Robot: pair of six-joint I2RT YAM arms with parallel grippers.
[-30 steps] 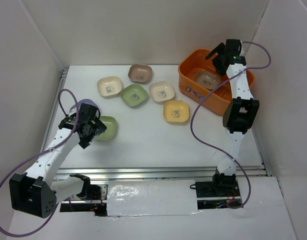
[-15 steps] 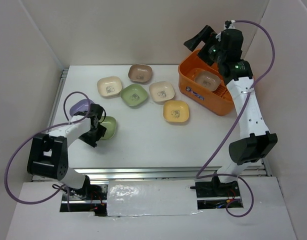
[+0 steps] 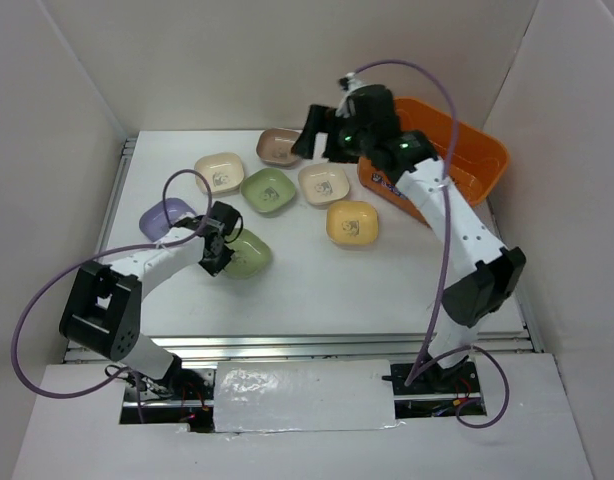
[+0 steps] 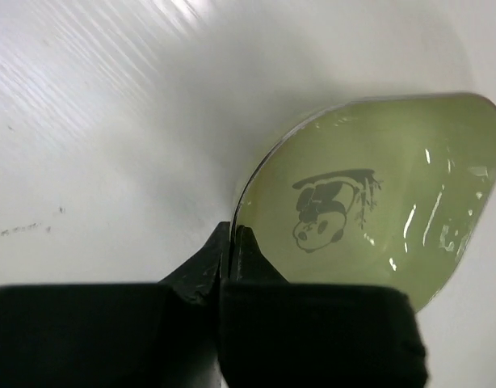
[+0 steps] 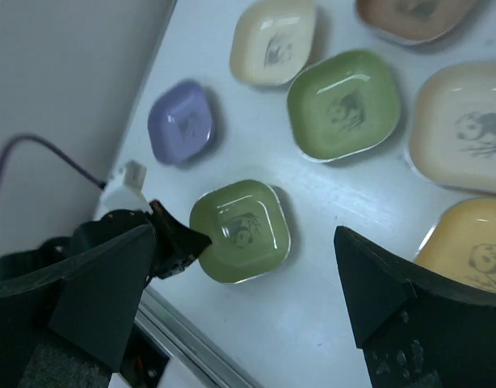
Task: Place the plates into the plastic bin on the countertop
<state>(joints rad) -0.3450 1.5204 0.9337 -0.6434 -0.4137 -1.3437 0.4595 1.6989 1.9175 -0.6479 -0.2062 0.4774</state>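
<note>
I should next move my right gripper down and back, away from the bin, onto the opposite rim, because my left gripper holds only one edge.
My left gripper is shut on the near-left rim of a light green plate lifted just off the countertop. The left wrist view shows its jaws pinching that plate's edge. My right gripper hangs open and holds nothing, above the plates left of the orange plastic bin. In its wrist view the held green plate lies far below, between its fingers. Brown, cream, green, cream, yellow and lavender plates lie loose.
White walls close in the countertop on the left, back and right. The right arm reaches across the bin's left end and hides part of it. A metal rail runs along the near edge. The left arm's purple cable loops over the lavender plate.
My left gripper has shut on the light green plate's rim and shifted it right, uncovering the lavender plate. My right arm has swung left from over the bin to above the plates.
</note>
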